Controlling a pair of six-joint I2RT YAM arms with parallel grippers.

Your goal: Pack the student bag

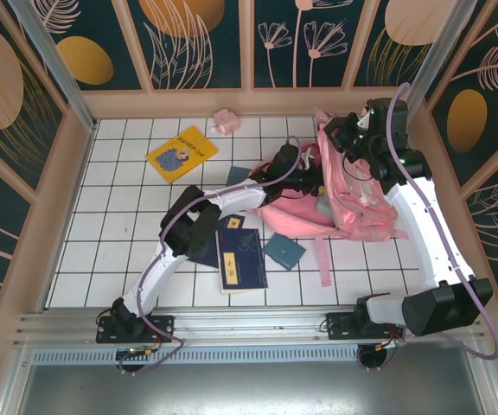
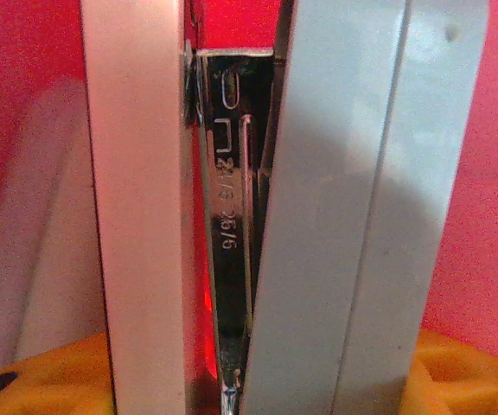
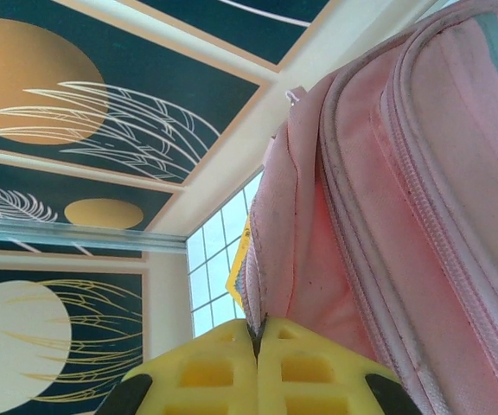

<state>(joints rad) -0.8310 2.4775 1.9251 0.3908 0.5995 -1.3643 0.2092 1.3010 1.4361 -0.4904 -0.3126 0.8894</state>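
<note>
The pink lining is just beyond the left gripper's fingers, so the left gripper will next push deeper into the bag's opening, toward the bag's lifted top, and let go of the stapler [image 2: 318, 216].
The pink student bag [image 1: 361, 203] lies at the right of the tiled floor, its top lifted. My right gripper [image 1: 340, 138] is shut on the edge of its opening; in the right wrist view the yellow fingertips [image 3: 256, 333] pinch the pink fabric [image 3: 387, 173]. My left gripper [image 1: 305, 177] reaches into the bag's mouth. In the left wrist view a grey-white stapler [image 2: 318, 216] with a metal staple channel stands upright in my left gripper [image 2: 249, 380], which is shut on it. Glowing pink bag lining [image 2: 491, 216] surrounds it.
A yellow book [image 1: 181, 154] and a small pink object [image 1: 225, 120] lie at the back left. Dark blue books [image 1: 239, 258] and a small teal notebook [image 1: 284, 251] lie in front of the bag. A loose pink strap [image 1: 322, 259] trails toward the front. Patterned walls enclose the floor.
</note>
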